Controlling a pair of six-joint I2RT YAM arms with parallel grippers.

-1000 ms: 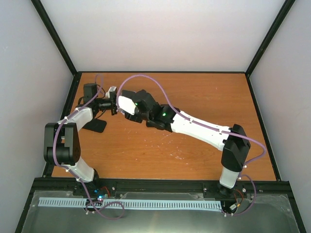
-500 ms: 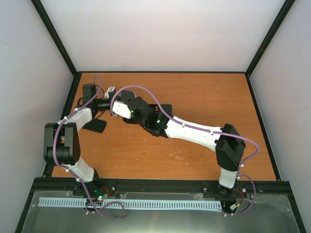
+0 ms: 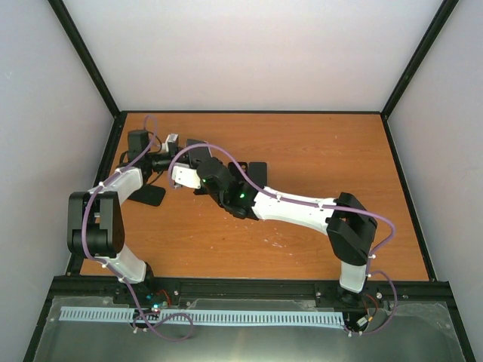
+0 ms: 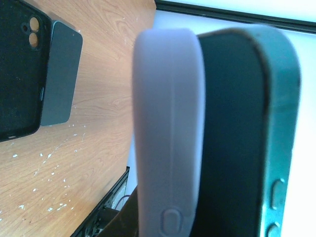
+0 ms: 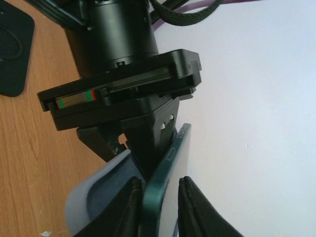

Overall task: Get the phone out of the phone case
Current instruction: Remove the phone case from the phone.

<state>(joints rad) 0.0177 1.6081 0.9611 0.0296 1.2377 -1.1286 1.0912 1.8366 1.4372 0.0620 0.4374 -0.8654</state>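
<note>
My left gripper turns and comes down onto the tabletop beside the black case next. That place lies below and to the gripper's right in the top view.
My left gripper (image 3: 170, 148) is held above the table's far left and is shut on a pale lavender phone case (image 4: 168, 123). The dark green phone (image 4: 237, 123) stands peeled away from the case, a gap open between them. In the right wrist view the case (image 5: 98, 197) bends to the left of the phone (image 5: 165, 173), and one black finger of my left gripper reaches down between them. My right gripper (image 5: 160, 210) has one finger (image 5: 129, 207) in that gap and the other (image 5: 190, 207) on the screen side, shut on the phone's edge.
A flat black object (image 3: 149, 194) lies on the table under the left arm. A black case with camera holes (image 4: 19, 69) and a dark phone (image 4: 61, 74) lie side by side near the table's middle (image 3: 255, 170). Black frame rails border the wooden table (image 3: 317, 151).
My right arm has swung left and drawn in, and its gripper has come up against the phone held by the left gripper. The left arm has hardly moved.
</note>
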